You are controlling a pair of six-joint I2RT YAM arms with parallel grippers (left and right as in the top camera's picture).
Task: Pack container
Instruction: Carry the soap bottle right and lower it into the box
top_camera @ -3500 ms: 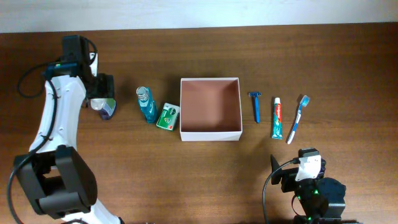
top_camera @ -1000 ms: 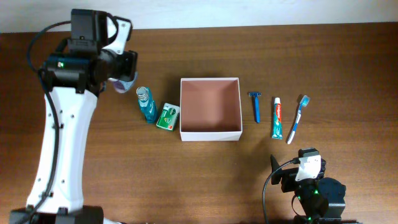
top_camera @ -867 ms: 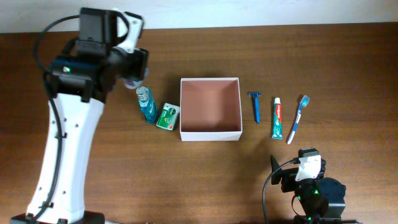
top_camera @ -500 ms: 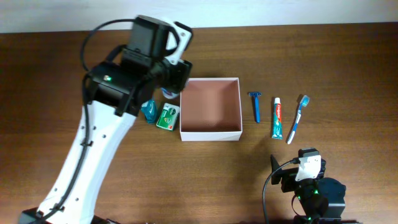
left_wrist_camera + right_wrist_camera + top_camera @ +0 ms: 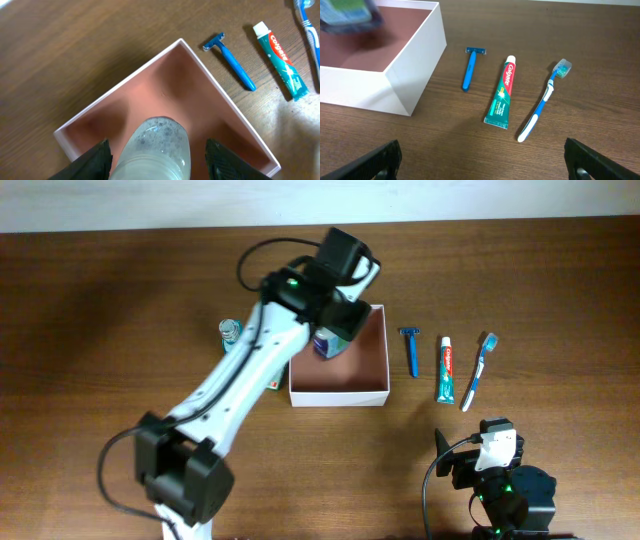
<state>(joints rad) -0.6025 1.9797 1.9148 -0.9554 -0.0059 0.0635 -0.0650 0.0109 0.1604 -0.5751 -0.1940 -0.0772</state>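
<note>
My left gripper holds the clear foamy bottle (image 5: 328, 342) and next goes to the right in the overhead view. It will release the bottle over the middle of the box, where the bottom of the box is bare.
The container (image 5: 340, 397) is a square white box with a pinkish-brown inside, at the table's middle; it also shows in the left wrist view (image 5: 165, 95) and the right wrist view (image 5: 370, 92). My left gripper (image 5: 335, 320) is shut on a soap bottle (image 5: 328, 342) with a whitish cap and a dark purple base and holds it over the box's left half. In the left wrist view the bottle (image 5: 157, 145) sits between the two fingers (image 5: 157, 162), above the box floor. It is a blur at the top left of the right wrist view (image 5: 350, 12). My right gripper (image 5: 482, 160) is open and empty near the front edge (image 5: 495, 470).
A blue razor (image 5: 410, 352), a toothpaste tube (image 5: 445, 370) and a toothbrush (image 5: 478, 372) lie in a row right of the box. A teal bottle (image 5: 230, 330) stands left of it, partly behind my left arm.
My left arm swung from the far left to the right with the bottle, past the teal bottle, and now holds it over the box. The right arm has not moved.
</note>
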